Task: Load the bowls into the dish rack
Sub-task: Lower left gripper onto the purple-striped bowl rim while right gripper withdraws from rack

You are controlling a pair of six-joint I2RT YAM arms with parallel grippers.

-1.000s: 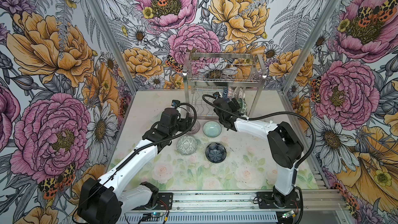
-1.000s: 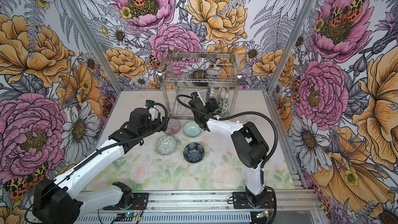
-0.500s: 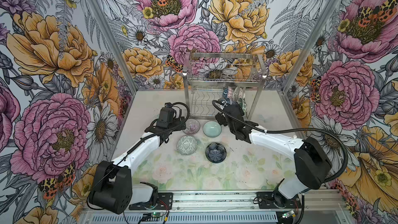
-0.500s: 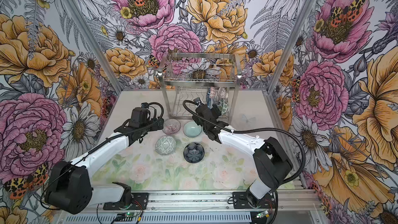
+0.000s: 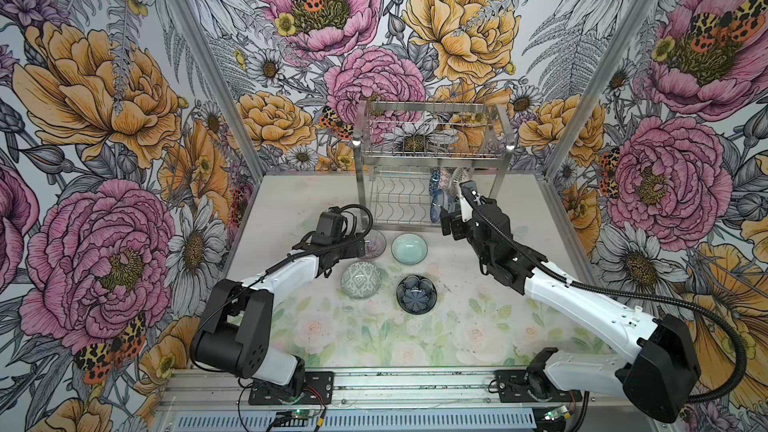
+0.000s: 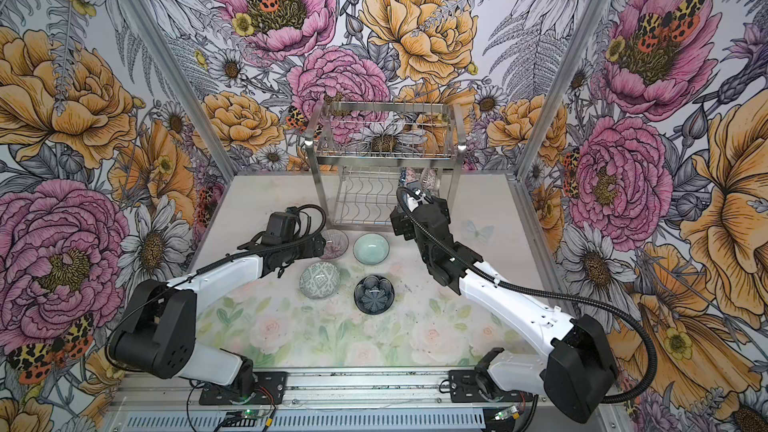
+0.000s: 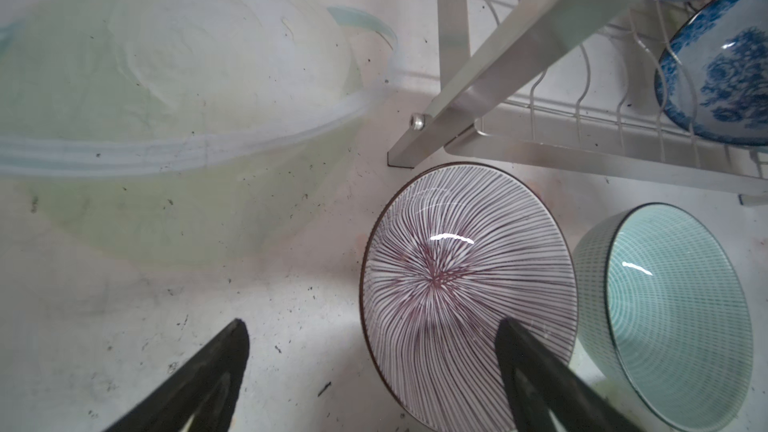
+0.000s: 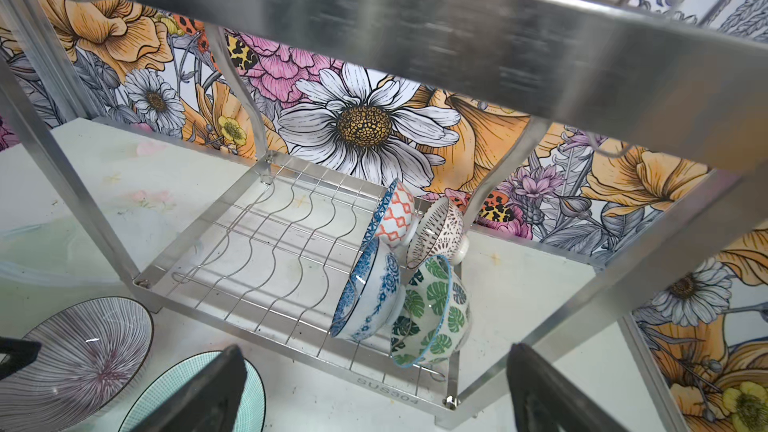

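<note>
I will lower my left gripper next and close it on the purple-lined bowl's rim (image 7: pixel 382 364) opposite the celadon bowl, below between the open fingers.
The dish rack (image 5: pixel 432 155) (image 6: pixel 384 155) stands at the back. On the right of its lower tier (image 8: pixel 390 384) lean a blue floral bowl (image 8: pixel 370 297), a green leaf bowl (image 8: pixel 432 305), an orange-red geometric bowl (image 8: pixel 395 218) and a white speckled bowl (image 8: pixel 440 226). On the table are a purple-lined bowl (image 5: pixel 372 238) (image 7: pixel 465 284), a celadon bowl (image 5: pixel 409 248) (image 7: pixel 673 305), a grey-green bowl (image 5: pixel 360 280) and a dark petal bowl (image 5: pixel 416 294). My left gripper (image 7: pixel 372 328) (image 5: pixel 360 246) is open astride the purple-lined bowl's rim, one finger inside. My right gripper (image 8: pixel 374 353) (image 5: pixel 448 219) is open and empty before the rack's right front.
A rack leg (image 7: pixel 519 47) stands close beside the purple-lined bowl. The celadon bowl (image 8: pixel 195 392) lies just under my right gripper's near finger. Flower-printed walls close in the left, back and right. The arm bases sit on a rail (image 5: pixel 415 384) at the front edge.
My right gripper has backed slightly out of the rack, its arm stretching low to the right. My left gripper has settled over the purple-lined bowl's rim, its jaws narrowing a little.
</note>
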